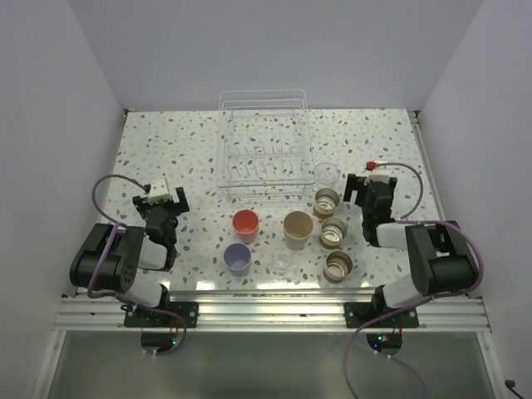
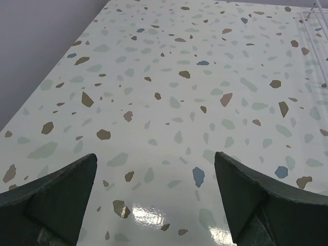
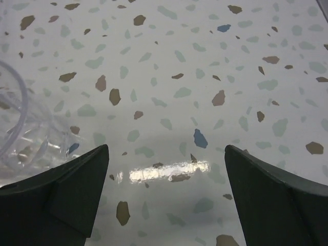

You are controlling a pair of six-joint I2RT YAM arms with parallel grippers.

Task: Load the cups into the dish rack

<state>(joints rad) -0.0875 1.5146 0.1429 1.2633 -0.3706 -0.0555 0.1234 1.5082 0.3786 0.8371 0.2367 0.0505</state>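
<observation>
The clear glass's rim (image 1: pixel 338 174) (image 3: pixel 24 106) stands free on the side of the glass away from the rack. I should raise my right gripper outward, turn it, then lower it onto the glass's rim there.
The white wire dish rack (image 1: pixel 264 150) stands at the back middle of the table with nothing in it. In front of it stand the cups: a coral-red one (image 1: pixel 246 224), a lavender one (image 1: pixel 238 258), a larger beige one (image 1: pixel 298 229), tan brown-rimmed ones (image 1: pixel 326 202) (image 1: pixel 334 233) (image 1: pixel 338 266), and clear glasses (image 1: pixel 327 176) (image 1: pixel 282 261). My left gripper (image 1: pixel 165 199) is open over bare table left of the cups (image 2: pixel 155 171). My right gripper (image 1: pixel 368 184) is open right of the tan cups (image 3: pixel 166 161), with a clear glass (image 3: pixel 15 128) at its left edge.
The speckled table (image 1: pixel 166 150) is walled in by white panels on three sides. A metal rail (image 1: pixel 266 312) runs along the near edge under the arm bases. The rack's corner wires (image 2: pixel 320 20) show at the far right of the left wrist view.
</observation>
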